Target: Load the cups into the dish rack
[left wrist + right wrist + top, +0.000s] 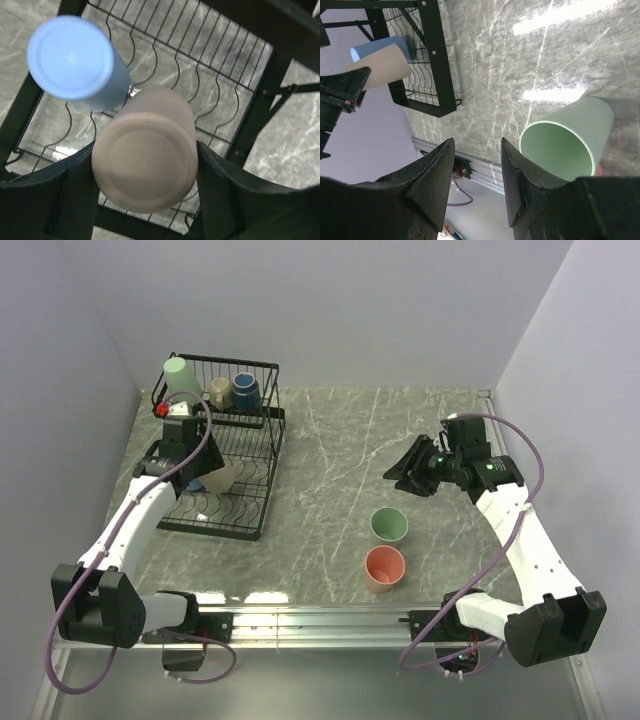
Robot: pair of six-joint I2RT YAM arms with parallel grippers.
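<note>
The lower level's curved slots beside the light blue cup are free, so my left gripper will lower the beige tumbler onto them next and then open.
The black wire dish rack (250, 475) stands at the left. Its upper basket holds a pale green cup (177, 374), a small beige mug (220, 391) and a small dark-blue cup (245, 390). My left gripper (205, 472) is shut on an upside-down beige tumbler (145, 162) over the lower tier's curved slots, next to an upside-down light blue cup (70, 55). My right gripper (400, 472) is open and empty above the table. A second pale green cup (389, 525) and a salmon cup (385, 567) stand upright in front of it. The green cup (565, 150) stands just in front of my right fingers.
The rack's black frame bars (267, 95) run close to the beige tumbler on the right. Grey walls close in the table at the left and back. A metal rail (320, 618) runs along the near edge.
</note>
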